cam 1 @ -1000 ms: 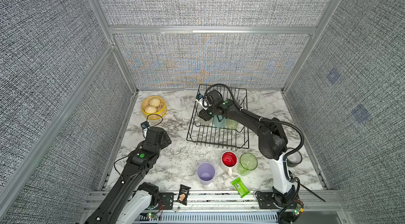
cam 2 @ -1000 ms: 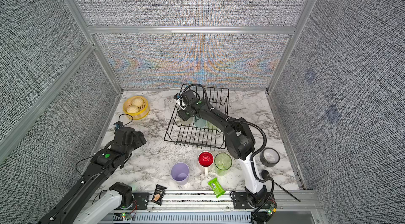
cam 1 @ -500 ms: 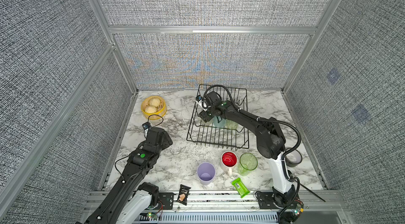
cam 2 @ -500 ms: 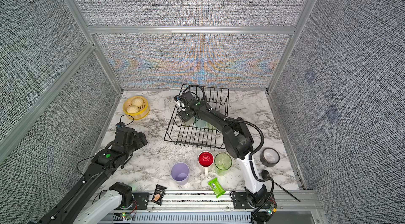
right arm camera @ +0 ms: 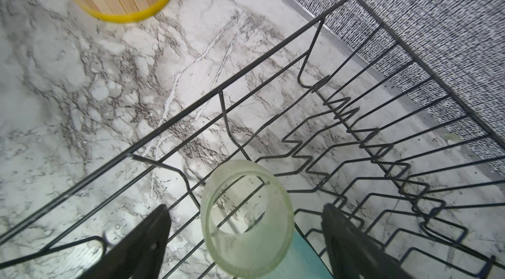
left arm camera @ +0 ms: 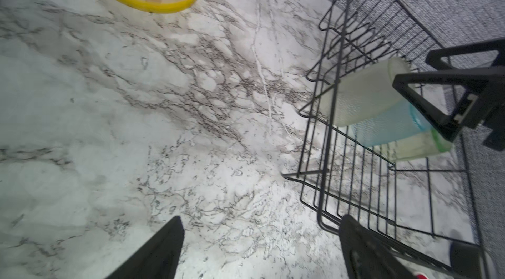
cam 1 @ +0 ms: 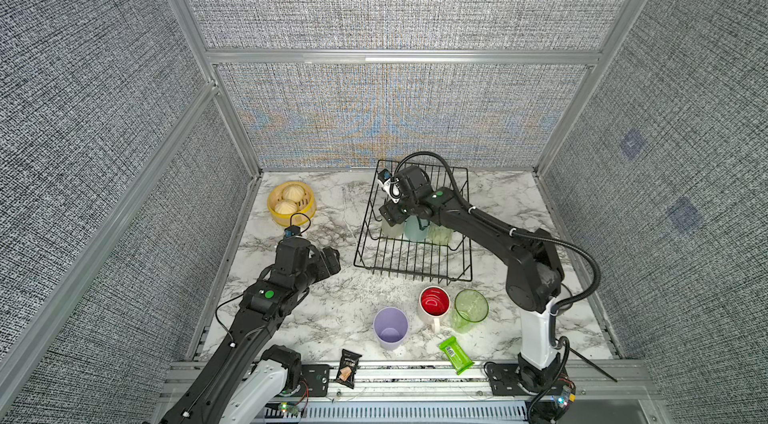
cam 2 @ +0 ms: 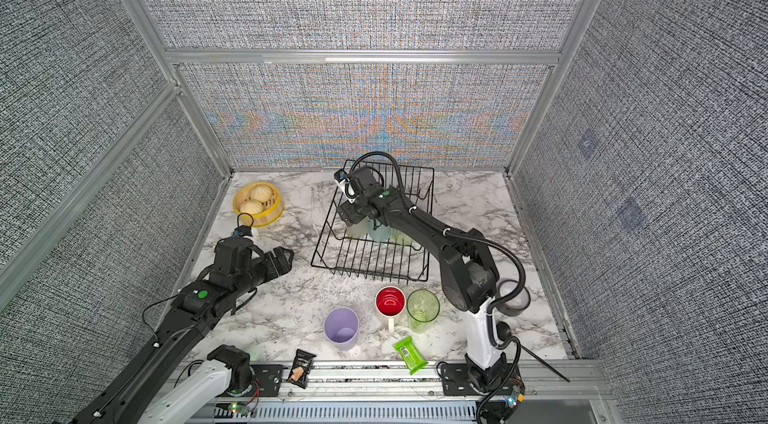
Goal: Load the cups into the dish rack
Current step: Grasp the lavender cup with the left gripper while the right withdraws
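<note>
Next I will swing my left gripper back toward the base and lower open fingers astride the lavender cup's rim opposite the mug, since the cup stands mouth-up below.
The black wire dish rack (cam 1: 415, 274) stands at the back middle of the marble table. Three cups lie side by side in it: frosted pale yellow-green (cam 1: 392, 229), teal (cam 1: 415, 229) and clear green (cam 1: 440, 233). My right gripper (right arm camera: 245, 206) hangs open over the frosted cup (right arm camera: 247, 217), with a gap on each side of it. In front of the rack stand a lavender cup (cam 1: 390, 328), a white red-lined mug (cam 1: 434, 303) and a clear green tumbler (cam 1: 469, 310). My left gripper (left arm camera: 261, 219) is open and empty over bare marble, left of the rack (left arm camera: 322, 182).
A yellow steamer basket with buns (cam 1: 291, 204) sits at the back left. A green snack packet (cam 1: 456, 354) and a dark packet (cam 1: 349, 368) lie at the front edge. A grey tape roll (cam 2: 513, 297) lies behind the right arm's base.
My right gripper has opened wider and risen over the frosted cup in the rack. My left gripper has shifted slightly toward the rack.
</note>
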Available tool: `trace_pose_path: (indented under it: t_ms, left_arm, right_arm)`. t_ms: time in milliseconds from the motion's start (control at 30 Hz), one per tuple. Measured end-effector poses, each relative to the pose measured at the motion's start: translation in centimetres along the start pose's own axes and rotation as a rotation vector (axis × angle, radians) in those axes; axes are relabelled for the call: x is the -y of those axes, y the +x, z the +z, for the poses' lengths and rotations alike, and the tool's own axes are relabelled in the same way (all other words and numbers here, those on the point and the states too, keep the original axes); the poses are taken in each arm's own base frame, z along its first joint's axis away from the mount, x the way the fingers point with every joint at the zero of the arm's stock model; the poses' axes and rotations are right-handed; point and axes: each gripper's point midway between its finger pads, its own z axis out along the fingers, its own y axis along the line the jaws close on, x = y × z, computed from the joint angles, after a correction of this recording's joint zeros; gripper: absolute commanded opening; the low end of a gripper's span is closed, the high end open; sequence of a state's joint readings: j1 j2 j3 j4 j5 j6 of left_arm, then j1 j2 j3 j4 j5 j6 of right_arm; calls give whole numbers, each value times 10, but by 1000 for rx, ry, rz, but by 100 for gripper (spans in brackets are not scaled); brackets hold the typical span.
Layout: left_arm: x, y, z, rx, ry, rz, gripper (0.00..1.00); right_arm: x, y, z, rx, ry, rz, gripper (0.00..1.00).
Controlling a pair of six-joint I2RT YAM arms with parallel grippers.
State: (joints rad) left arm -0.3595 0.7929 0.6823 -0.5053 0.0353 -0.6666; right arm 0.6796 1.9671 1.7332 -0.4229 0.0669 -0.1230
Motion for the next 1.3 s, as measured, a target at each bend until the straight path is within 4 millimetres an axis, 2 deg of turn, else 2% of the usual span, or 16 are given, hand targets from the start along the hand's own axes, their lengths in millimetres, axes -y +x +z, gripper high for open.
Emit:
trace_pose_path:
  t_ms: [67, 167, 300, 467, 667, 933, 1067, 1200, 1300]
  left_arm:
    - [15, -4, -8, 1, 64, 17, 89]
    - [34, 3, -14, -47, 166, 41, 90]
    - [55, 29, -19, -194, 260, 79, 90]
    - [74, 65, -30, -365, 319, 157, 89]
    - [89, 120, -40, -592, 311, 299, 87]
    - [85, 172, -42, -797, 205, 484, 83]
    - [79, 186, -38, -854, 142, 542, 66]
    - [71, 199, -33, -909, 93, 571, 38]
    - [65, 203, -31, -929, 53, 584, 19]
  right_arm:
    - [2, -7, -19, 38, 1, 27, 87]
    - [5, -11, -50, 102, 5, 75, 88]
    - [15, -2, -89, 188, 29, 139, 91]
    - [41, 18, -124, 272, 101, 235, 93]
    - [73, 35, -153, 352, 173, 364, 94]
    - [89, 39, -175, 414, 196, 433, 94]
    - [91, 45, -176, 413, 193, 451, 94]
    - [93, 49, -179, 415, 193, 459, 94]
    - [94, 60, -175, 397, 196, 469, 94]
